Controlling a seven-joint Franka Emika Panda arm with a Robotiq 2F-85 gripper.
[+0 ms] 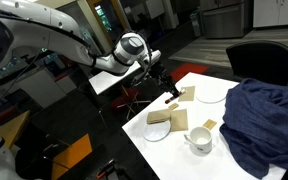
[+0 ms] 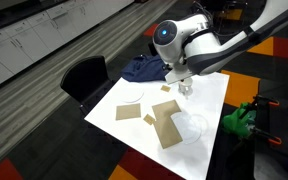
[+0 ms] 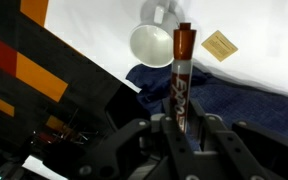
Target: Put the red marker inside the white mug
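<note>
I need to lower and tilt my gripper toward the mug's opening (image 1: 200,135) (image 3: 151,46), dip the marker inside and let it go, because the mug's opening is below, past the marker's tip.
My gripper (image 3: 179,125) is shut on the red marker (image 3: 182,62), which sticks out from between the fingers with its dark red cap at the far end. The white mug (image 3: 152,42) shows beyond the marker's tip in the wrist view, its mouth open and empty, with a gap between it and the marker. In an exterior view the mug (image 1: 199,139) stands near the table's front edge. My gripper (image 1: 169,91) hangs over the far side of the table there, away from the mug. It also shows in an exterior view (image 2: 181,84).
A blue cloth (image 1: 264,115) is heaped on one side of the white table (image 1: 174,150). Two flat white plates (image 1: 159,128) (image 1: 210,94) and several tan square pieces (image 1: 176,119) lie on the table. A black chair (image 1: 269,60) stands behind it.
</note>
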